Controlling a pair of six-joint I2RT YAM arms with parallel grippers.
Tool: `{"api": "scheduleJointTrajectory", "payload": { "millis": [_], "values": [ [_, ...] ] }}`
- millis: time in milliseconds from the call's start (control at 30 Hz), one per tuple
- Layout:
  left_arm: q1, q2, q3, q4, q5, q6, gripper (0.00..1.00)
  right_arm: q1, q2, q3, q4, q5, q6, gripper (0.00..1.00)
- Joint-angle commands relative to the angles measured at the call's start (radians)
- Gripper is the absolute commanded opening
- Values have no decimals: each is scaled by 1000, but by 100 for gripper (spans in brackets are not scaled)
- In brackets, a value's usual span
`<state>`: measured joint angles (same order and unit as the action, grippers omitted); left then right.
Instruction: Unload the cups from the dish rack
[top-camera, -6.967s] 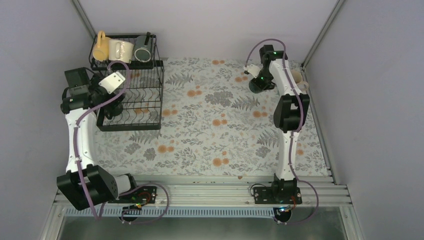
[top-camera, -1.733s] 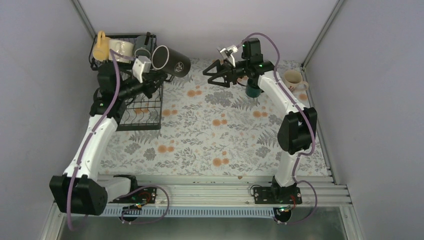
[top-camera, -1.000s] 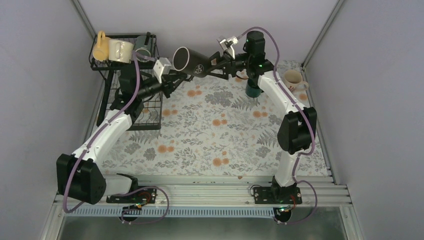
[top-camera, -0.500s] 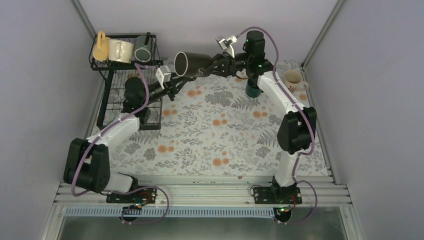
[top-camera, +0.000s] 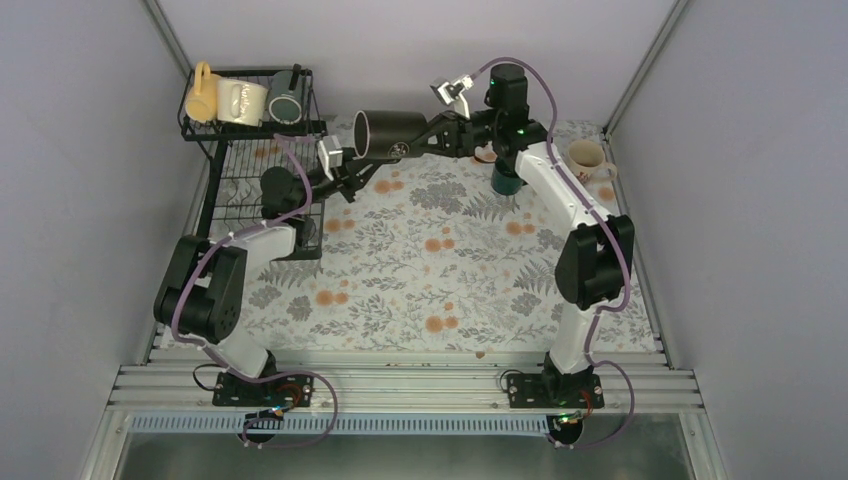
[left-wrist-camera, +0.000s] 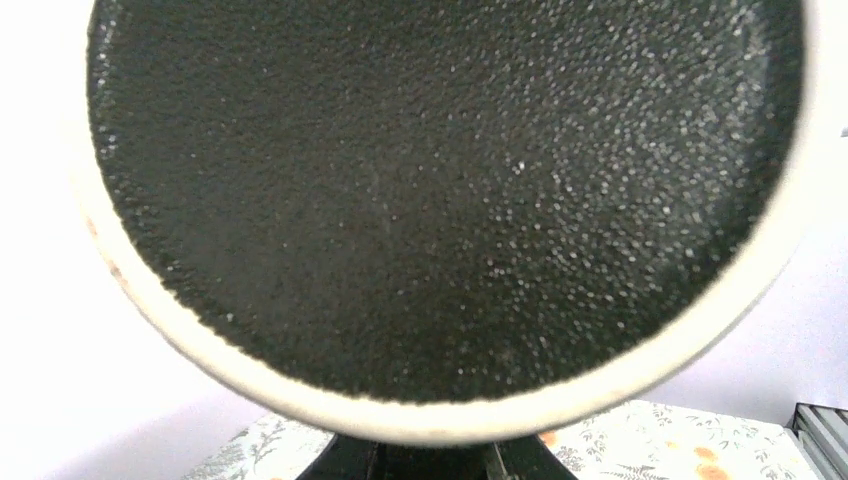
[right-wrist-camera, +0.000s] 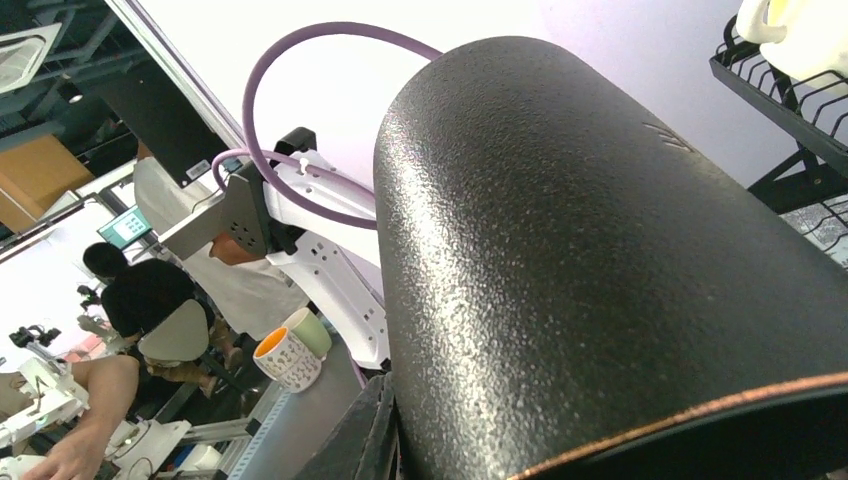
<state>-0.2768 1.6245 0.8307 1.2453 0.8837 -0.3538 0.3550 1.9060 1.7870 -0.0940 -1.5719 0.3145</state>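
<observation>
The right gripper tilts the black cup's base down onto empty tablecloth beside the dark green cup next and releases, because the black cup hangs sideways.
A black cup (top-camera: 392, 133) hangs on its side above the back of the table, between my two grippers. My left gripper (top-camera: 352, 162) is shut on it from below at its base end. The speckled base (left-wrist-camera: 440, 200) fills the left wrist view, with the dark fingers (left-wrist-camera: 425, 464) meeting under it. My right gripper (top-camera: 432, 135) is shut on the rim end, one finger (right-wrist-camera: 385, 430) lying against the cup's outer wall (right-wrist-camera: 600, 250). The dish rack (top-camera: 262, 205) stands at the back left. Its upper shelf holds a yellow cup (top-camera: 200, 95), a cream cup (top-camera: 243, 100) and a dark grey cup (top-camera: 286, 101).
A dark green cup (top-camera: 505, 181) stands on the floral tablecloth under my right arm. A beige cup (top-camera: 588, 157) sits near the right wall. My left arm (top-camera: 255, 240) stretches past the rack's front. A corner of the rack (right-wrist-camera: 790, 110) shows in the right wrist view.
My right gripper has closed on the black cup's rim end. The cup has shifted well to the right and levelled. My left arm's elbow has drawn back while it keeps its hold.
</observation>
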Motion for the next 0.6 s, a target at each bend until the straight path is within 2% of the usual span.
{"api": "scheduleJointTrajectory", "payload": {
  "millis": [0,100,200,300,467,567],
  "values": [
    [-20,-10,35,37,103,50,7,11,-81,42,-69,40,-129,4],
    [-21,-53,41,-49,114,105,21,-1,-74,51,-166,94,-228,3],
    [-22,-114,53,-212,119,187,50,-34,-5,171,-428,214,-445,3],
    [-20,-184,81,-394,114,294,73,-72,117,351,-632,330,-579,3],
    [-7,-279,172,-780,58,463,87,-125,221,551,-767,530,-679,3],
    [15,-334,238,-1006,-5,565,100,-127,234,581,-820,716,-776,3]
  ]
}}
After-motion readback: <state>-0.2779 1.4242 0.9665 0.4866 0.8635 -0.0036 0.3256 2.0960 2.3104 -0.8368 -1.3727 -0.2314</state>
